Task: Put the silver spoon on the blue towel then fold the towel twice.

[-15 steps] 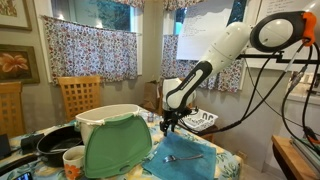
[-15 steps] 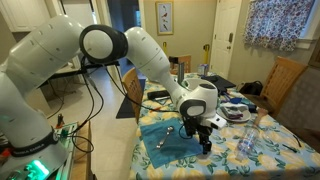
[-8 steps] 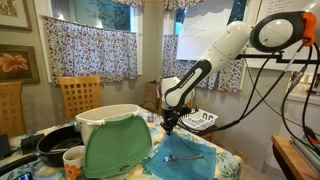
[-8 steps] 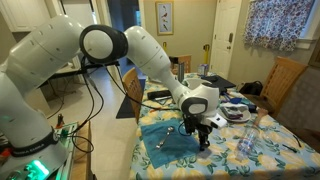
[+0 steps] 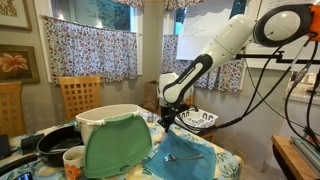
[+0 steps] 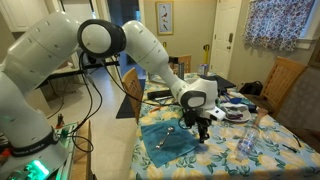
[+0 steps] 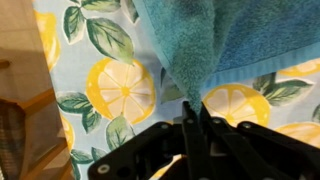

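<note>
My gripper will next carry the towel's pinched corner back toward my base, over the silver spoon, to the towel's opposite side (image 6: pixel 149 131) and let it go there, as the towel lies spread out.
The blue towel (image 5: pixel 188 150) lies spread on the lemon-print tablecloth, also seen in an exterior view (image 6: pixel 168 145). On the towel (image 7: pixel 235 40) rests the silver spoon (image 5: pixel 184 157), whose bowl end shows in an exterior view (image 6: pixel 171 131). My gripper (image 7: pixel 196 122) is shut on one corner of the towel, and the cloth rises in a pinched peak between the fingers. In both exterior views the gripper (image 5: pixel 165 125) (image 6: pixel 203 130) hangs just above the table at the towel's edge. The spoon is out of the wrist view.
A white bin (image 5: pixel 103 116) with a green lid (image 5: pixel 118 147) leaning on it stands beside the towel. A black pan (image 5: pixel 52 144) and a mug (image 5: pixel 73 157) sit near it. Behind the gripper is a dish rack (image 5: pixel 198 121). Wooden chairs (image 5: pixel 78 95) (image 6: pixel 286 84) border the table.
The jaws have closed on the towel corner, and the gripper has risen slightly, pulling that corner up. The spoon has stayed on the towel.
</note>
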